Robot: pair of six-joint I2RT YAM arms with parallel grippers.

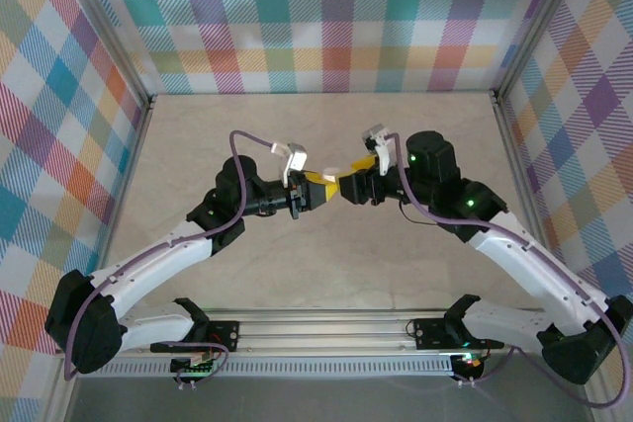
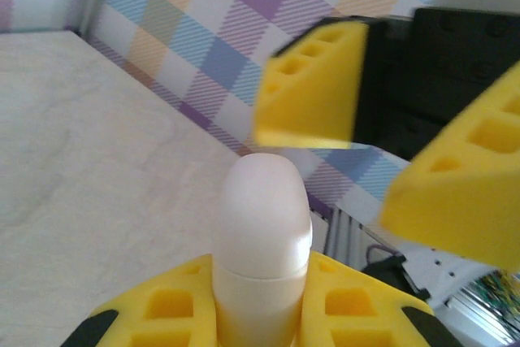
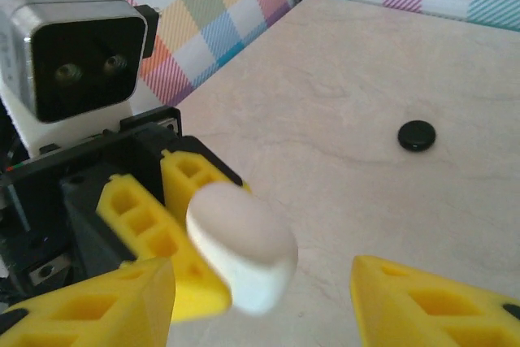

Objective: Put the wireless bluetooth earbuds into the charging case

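Observation:
The left gripper tips its fingers downward next and lowers the charging case [image 2: 262,225] onto the bare tabletop below to release it, since that spot is clear.
The white charging case [image 2: 262,225] stands out of my left gripper [image 2: 262,286], which is shut on its lower half; the seam of its lid looks closed. In the top view both grippers meet above the middle of the table, left gripper [image 1: 315,190] facing right gripper [image 1: 346,188]. From the right wrist, the charging case [image 3: 241,239] hangs between the spread yellow fingers of my right gripper [image 3: 260,282], which is open, with a clear gap on the right side. In the left wrist view the right gripper [image 2: 382,144] sits just beyond the case tip. The earbuds are out of view.
A flat black round disc [image 3: 416,135] lies on the beige table [image 3: 341,62] beyond the grippers. Plaid walls [image 1: 326,17] enclose the table on three sides. The left arm's wrist camera [image 3: 75,46] is close in front of the right gripper.

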